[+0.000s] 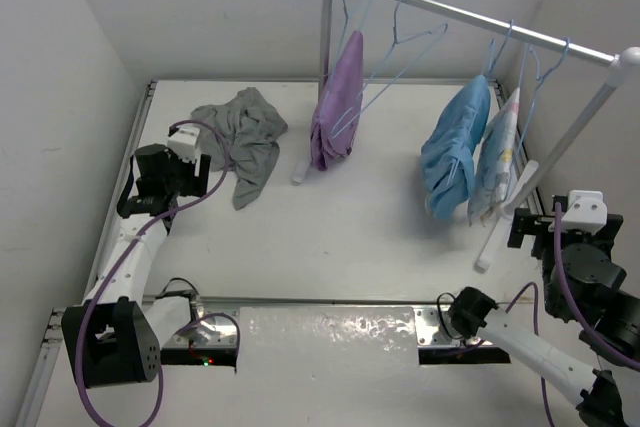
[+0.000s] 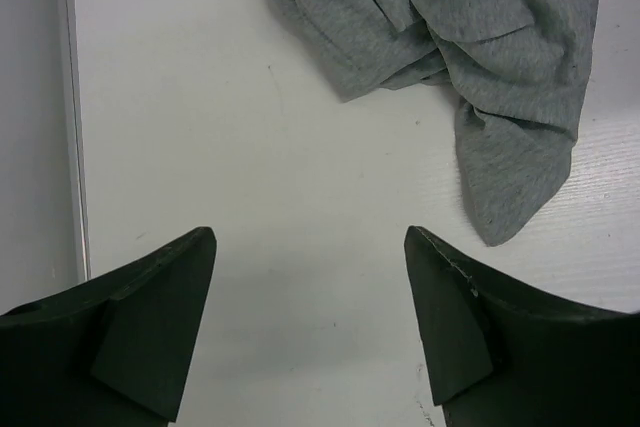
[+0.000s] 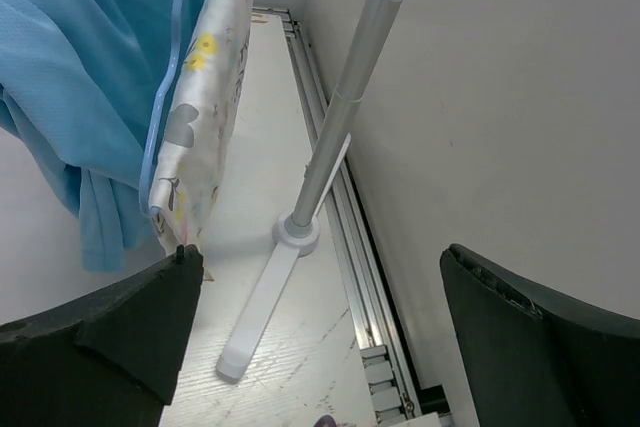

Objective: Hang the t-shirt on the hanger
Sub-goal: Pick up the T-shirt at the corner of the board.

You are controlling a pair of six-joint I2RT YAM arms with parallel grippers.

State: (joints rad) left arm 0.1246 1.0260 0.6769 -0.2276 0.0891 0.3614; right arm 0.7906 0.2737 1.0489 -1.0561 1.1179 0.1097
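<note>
My left gripper has only bare table between its fingers, so it will move outward and toward the right in the top view, then down onto the t-shirt's middle fold.
The grey t-shirt (image 1: 245, 137) lies crumpled on the white table at the back left; in the left wrist view the t-shirt (image 2: 480, 37) fills the upper right. My left gripper (image 1: 213, 159) is beside its left edge, low over bare table. There the left gripper (image 2: 310, 232) is open with nothing between its fingers, a little short of the cloth. An empty pale-blue wire hanger (image 1: 398, 17) hangs on the rack rail, right of the purple garment. My right gripper (image 1: 527, 224) is at the far right by the rack's post. The right gripper (image 3: 320, 252) is open and empty.
A clothes rack (image 1: 480, 17) spans the back right, with a purple garment (image 1: 340, 102), a light-blue garment (image 1: 455, 152) and a floral one (image 1: 500, 157) on hangers. Its right post (image 3: 350, 97) and foot (image 3: 262, 307) stand near the wall rail. Walls close in left and right.
</note>
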